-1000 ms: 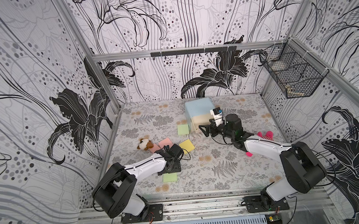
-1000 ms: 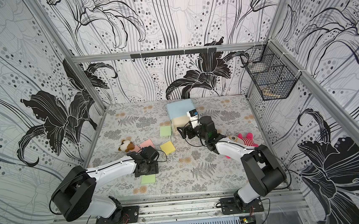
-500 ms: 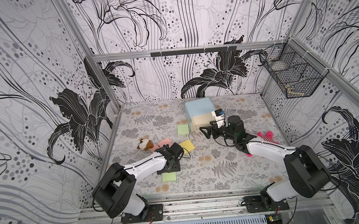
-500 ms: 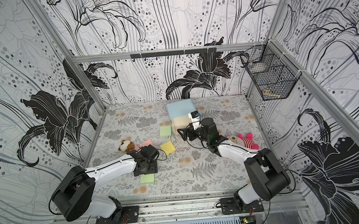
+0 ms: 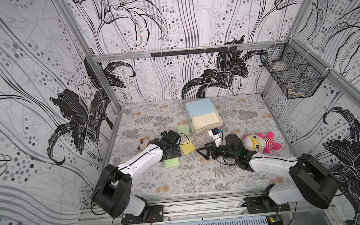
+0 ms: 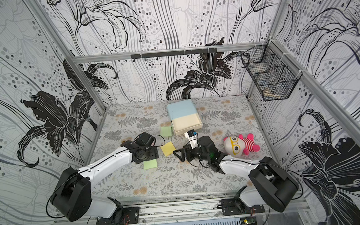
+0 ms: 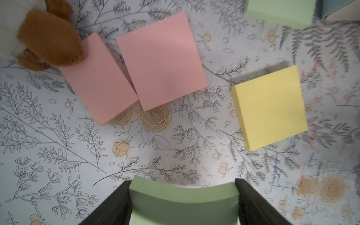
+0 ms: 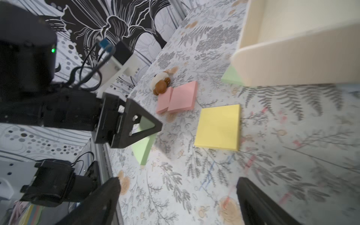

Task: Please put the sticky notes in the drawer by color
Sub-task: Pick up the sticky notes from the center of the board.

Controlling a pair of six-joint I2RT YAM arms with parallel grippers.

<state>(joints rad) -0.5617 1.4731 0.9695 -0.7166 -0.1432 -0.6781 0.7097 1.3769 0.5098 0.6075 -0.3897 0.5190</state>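
The green pad's loose end sticks out from my left gripper's fingers. My open right gripper should next move past the yellow pad and close on that end.
My left gripper is shut on a green pad of sticky notes, which bows between the two fingers. In both top views that pad shows just under the gripper. Two pink pads lie overlapping beyond it, with a yellow pad beside them. Another green pad lies against the drawer. The chest's top cream tray is pulled out. My right gripper hovers open low over the mat near the yellow pad, nothing between its fingers.
A pink striped plush toy lies beside the right wrist. A small brown plush sits by the pink pads. A black wire basket hangs on the right wall. Metal rails run along the front edge.
My right gripper has drawn back from the drawer front toward the near side, over the mat by the yellow pad. The green pad at my left gripper has shifted slightly away from the front edge.
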